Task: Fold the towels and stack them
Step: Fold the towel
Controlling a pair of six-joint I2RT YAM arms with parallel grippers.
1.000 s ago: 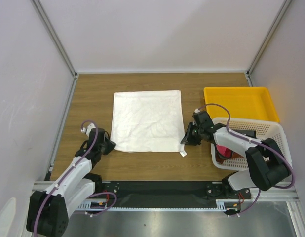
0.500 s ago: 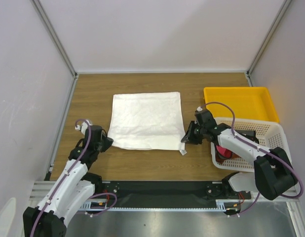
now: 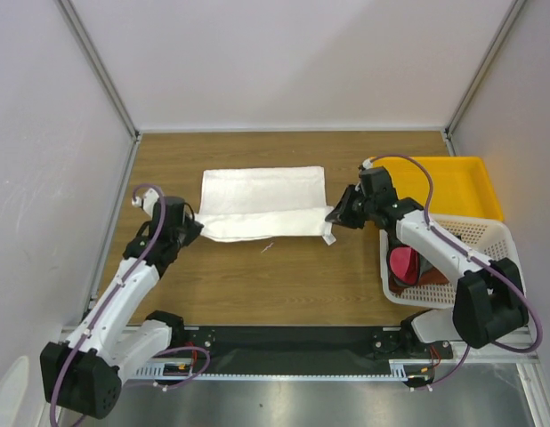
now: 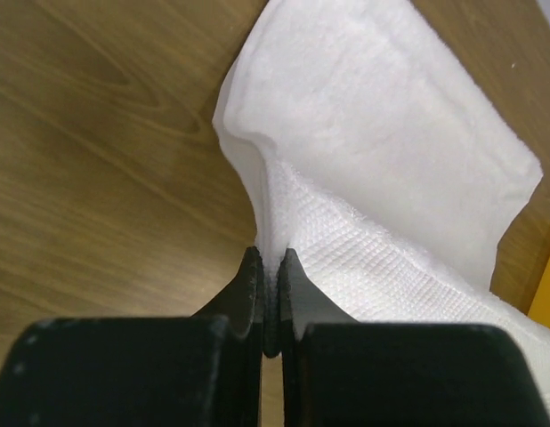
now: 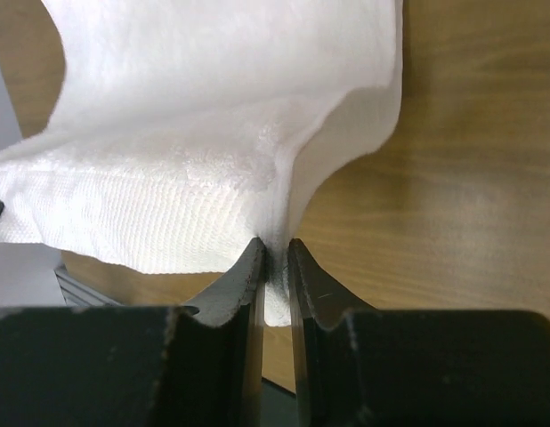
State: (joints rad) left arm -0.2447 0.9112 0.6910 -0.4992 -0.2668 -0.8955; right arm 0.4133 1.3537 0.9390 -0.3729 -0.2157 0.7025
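The white towel's far strip (image 3: 218, 182) (image 4: 333, 40) lies flat and uncovered, so the robot's left gripper should next move outward over it and let go of the pinched corner there.
A large white towel (image 3: 262, 197) lies mid-table with its near edge lifted and carried toward the far edge, so it shows as a wide band. My left gripper (image 3: 194, 229) is shut on the near-left corner of the white towel (image 4: 364, 169), the cloth pinched between its fingertips (image 4: 248, 277). My right gripper (image 3: 335, 214) is shut on the near-right corner of the white towel (image 5: 195, 133). A small tag (image 3: 329, 238) hangs below that corner. A magenta-pink towel (image 3: 404, 264) and a reddish-brown one (image 3: 428, 267) sit in the white basket (image 3: 490, 238).
A yellow tray (image 3: 453, 182) stands at the back right, just beyond the basket. A small thread-like scrap (image 3: 268, 248) lies on the bare wooden table (image 3: 284, 280) in front of the towel. Grey walls close in the left, right and far sides.
Both grippers have moved away from the near edge toward the back, drawing the towel's near edge with them. The towel went from a full square to a narrower band.
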